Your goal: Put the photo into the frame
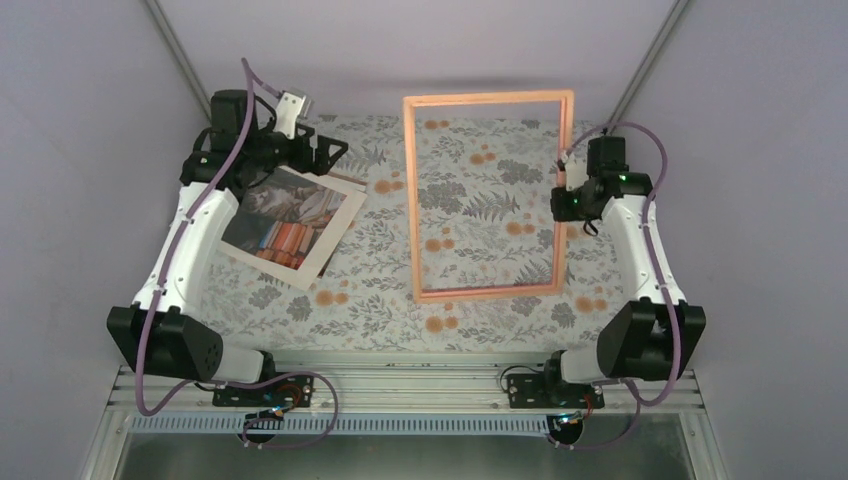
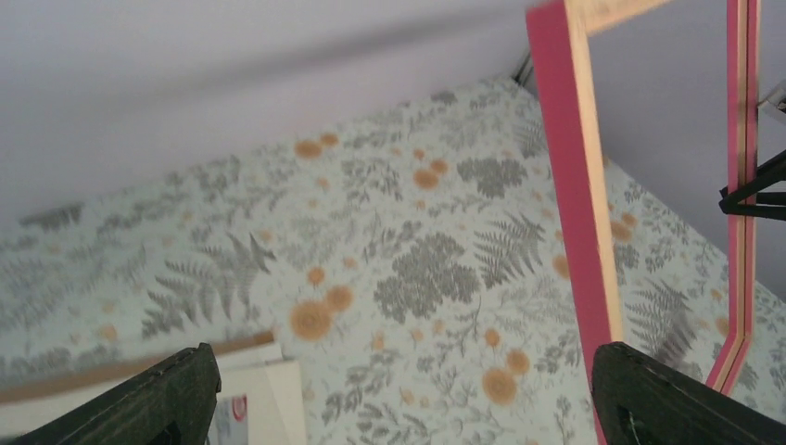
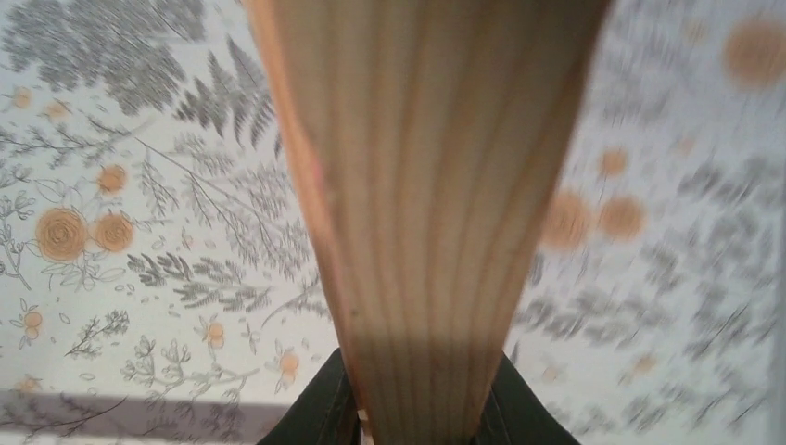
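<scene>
My right gripper moves down and left in the top view next and releases the tipped frame flat on the cloth's bare middle (image 1: 445,235), because it is tipped.
The photo (image 1: 290,225) lies face up on the floral cloth at the left, partly under my left arm. Its white corner shows in the left wrist view (image 2: 264,399). My left gripper (image 1: 330,150) is open and empty just beyond the photo's far corner, its jaws wide apart in the left wrist view (image 2: 408,408). The frame (image 1: 411,200) is tipped up on its near edge in the middle of the table. It looks pink in the left wrist view (image 2: 575,185). My right gripper (image 1: 562,192) is shut on the frame's right bar (image 3: 426,185).
A floral cloth (image 1: 480,190) covers the table. A thin brown strip (image 2: 130,373) shows beside the photo's corner. Grey walls stand close at the back and on both sides. A metal rail (image 1: 420,375) runs along the near edge by the arm bases.
</scene>
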